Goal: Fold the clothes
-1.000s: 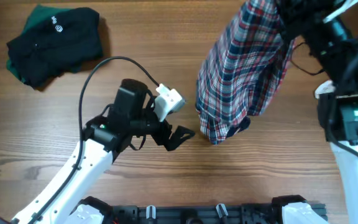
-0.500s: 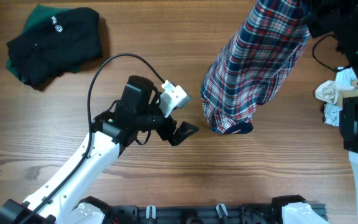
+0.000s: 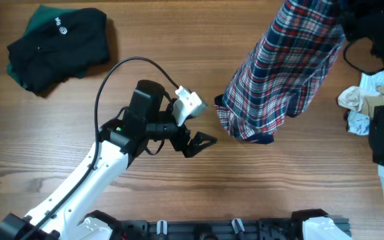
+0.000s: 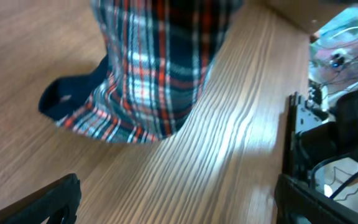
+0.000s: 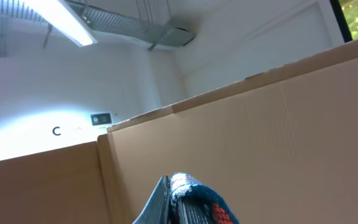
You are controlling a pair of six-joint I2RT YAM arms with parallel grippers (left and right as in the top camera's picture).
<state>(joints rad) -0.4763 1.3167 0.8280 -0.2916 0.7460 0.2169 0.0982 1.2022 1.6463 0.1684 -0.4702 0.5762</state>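
Observation:
My right gripper should tip downward next and lower the bunched fold toward the crumpled pale cloth, since only the garment's hem is touching the table.
The clothes, a red, white and navy plaid garment, hang from the top right, and the lower hem with navy trim touches the table. My right gripper points upward and is shut on a bunched fold of the plaid fabric. My left gripper hovers open just left of the hem with nothing between its fingers. In the left wrist view the plaid garment drapes ahead of the left gripper, with a navy edge lying on the wood.
A dark green and black heap of clothing lies at the far left. A crumpled pale cloth sits at the right edge beside the right forearm. A cardboard wall fills the lower part of the right wrist view, with a white wall and ceiling above.
The right arm has lifted the hanging garment higher, its hem staying in nearly the same place. The left arm has followed slightly to the right, still open.

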